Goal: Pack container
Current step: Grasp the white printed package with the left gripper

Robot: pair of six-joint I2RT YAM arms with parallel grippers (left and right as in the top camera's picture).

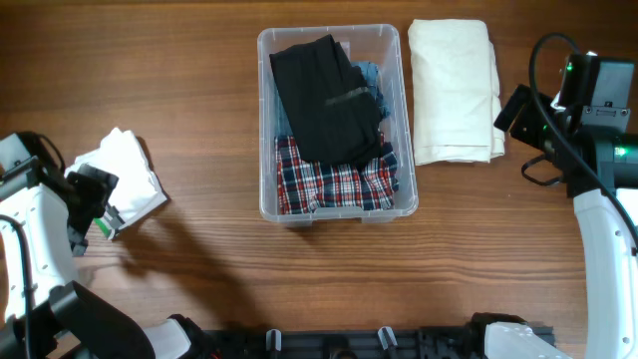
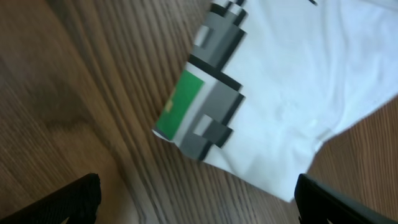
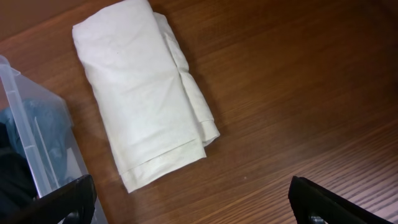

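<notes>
My left gripper comes down onto the white garment's green printed corner (image 1: 106, 228) (image 2: 185, 115) below it next, since that corner sticks out onto bare wood between my open fingers.
The clear plastic container (image 1: 403, 120) stands at the table's middle. It holds a black folded garment (image 1: 324, 95), a red plaid cloth (image 1: 334, 184) and a bit of blue fabric (image 1: 371, 75). Its wall also shows at the left edge of the right wrist view (image 3: 25, 124). A cream folded cloth (image 1: 454, 90) lies on the table just right of it, also in the right wrist view (image 3: 140, 87). A white garment with a green and grey print (image 1: 125, 184) lies at the far left, also in the left wrist view (image 2: 298, 93). My left gripper (image 2: 199, 202) is open above the wood beside it. My right gripper (image 3: 193, 202) is open and empty, right of the cream cloth.
The table is dark wood (image 1: 150, 70). My left arm (image 1: 40, 229) rises at the left edge and my right arm (image 1: 598, 199) at the right edge, with a black cable looping by it.
</notes>
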